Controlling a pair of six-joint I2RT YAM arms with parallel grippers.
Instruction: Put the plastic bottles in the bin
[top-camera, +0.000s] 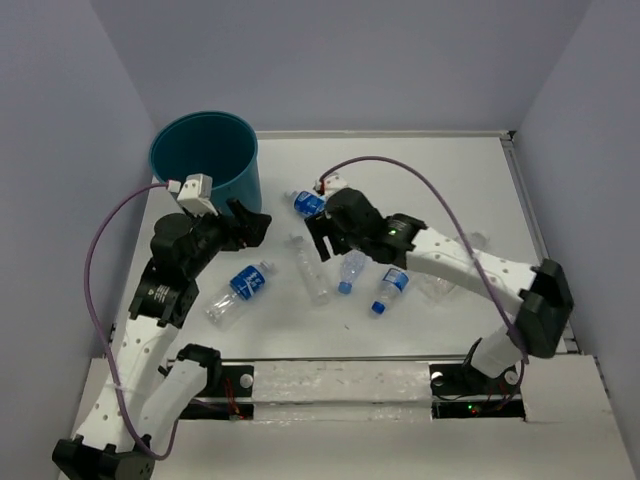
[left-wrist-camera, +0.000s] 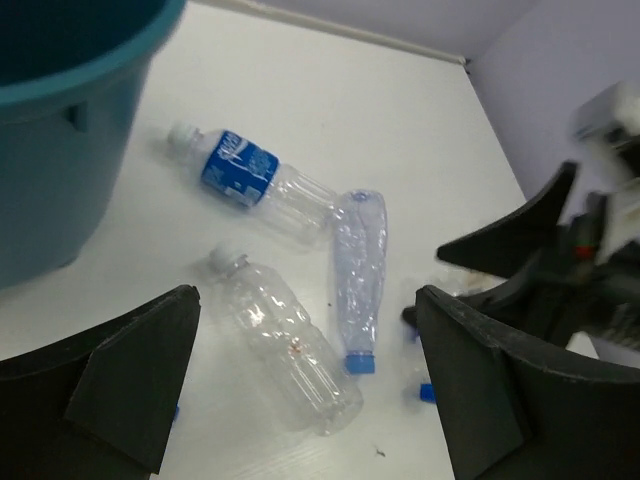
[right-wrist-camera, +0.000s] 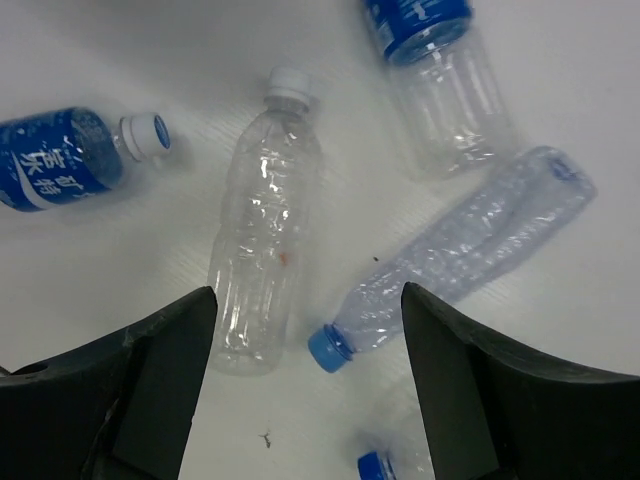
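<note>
The plain white-capped bottle has bare table on either side of its body, so my left gripper will next go down and to the right in the top view, onto the middle of the plain white-capped bottle (top-camera: 310, 268) (left-wrist-camera: 285, 340).
The teal bin (top-camera: 205, 150) stands at the back left; its wall shows in the left wrist view (left-wrist-camera: 60, 150). Several plastic bottles lie on the table. A plain white-capped bottle (top-camera: 310, 268) (left-wrist-camera: 285, 340) (right-wrist-camera: 262, 230) lies in the middle. A crushed blue-capped bottle (top-camera: 350, 270) (left-wrist-camera: 360, 275) (right-wrist-camera: 460, 250) lies beside it. Blue-labelled bottles lie near the bin (top-camera: 305, 203) (left-wrist-camera: 255, 180) (right-wrist-camera: 435, 60), at the left (top-camera: 240, 288) (right-wrist-camera: 60, 160) and towards the right (top-camera: 390, 290). My left gripper (top-camera: 255, 225) (left-wrist-camera: 305, 400) is open and empty above the table. My right gripper (top-camera: 318, 240) (right-wrist-camera: 305, 400) is open and empty over the crushed bottle's cap.
More clear bottles (top-camera: 445, 280) lie under the right arm. A raised rail (top-camera: 535, 230) runs along the table's right edge. The right gripper body (left-wrist-camera: 560, 260) is close to the left gripper. Walls enclose the back and both sides.
</note>
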